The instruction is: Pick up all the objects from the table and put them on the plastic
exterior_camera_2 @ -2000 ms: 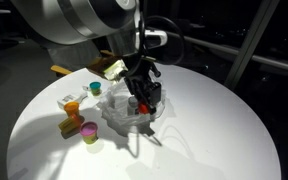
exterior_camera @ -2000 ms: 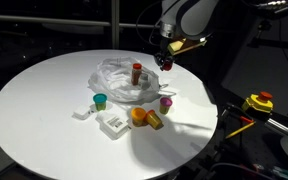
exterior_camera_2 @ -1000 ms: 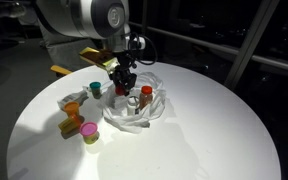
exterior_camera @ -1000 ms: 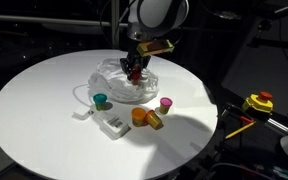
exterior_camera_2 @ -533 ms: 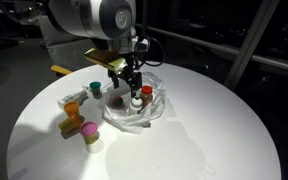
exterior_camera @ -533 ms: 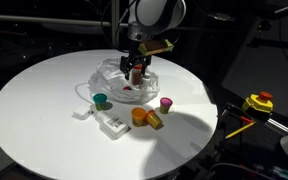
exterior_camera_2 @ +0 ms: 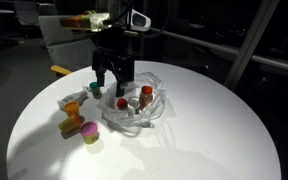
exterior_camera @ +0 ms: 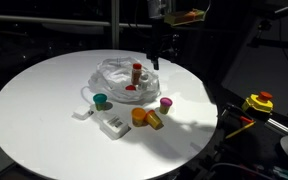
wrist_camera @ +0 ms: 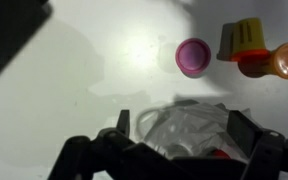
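Observation:
The purple cup [exterior_camera: 166,102] [wrist_camera: 193,57] still stands on the bare tabletop. My gripper moves toward it from above the plastic next and lowers, open, around its rim.
The wrinkly plastic [exterior_camera: 109,75] [exterior_camera_2: 134,120] lies at the back of the round table. A red bottle [exterior_camera: 137,72] [exterior_camera_2: 146,95] stands on it, with a small red item [exterior_camera: 130,88] beside it. On the bare table sit the teal cup [exterior_camera: 101,100] [exterior_camera_2: 95,89], purple cup [exterior_camera: 166,102] [exterior_camera_2: 88,133] [wrist_camera: 193,57], orange cup [exterior_camera: 140,116] [wrist_camera: 284,60], yellow piece [exterior_camera: 154,121] [wrist_camera: 242,38] and white blocks [exterior_camera: 112,124]. My gripper [exterior_camera: 156,50] [exterior_camera_2: 112,80] [wrist_camera: 184,120] hangs open above the plastic [wrist_camera: 184,135], holding nothing.
The white round table [exterior_camera: 44,90] [exterior_camera_2: 204,130] drops off to a dark floor on every side. A yellow and red device [exterior_camera: 258,102] lies beyond the table's edge. The loose items cluster in front of the plastic.
My gripper was half closed around the small red item, low over the plastic, a second ago. It has opened, left a red item on the plastic, and risen well above it.

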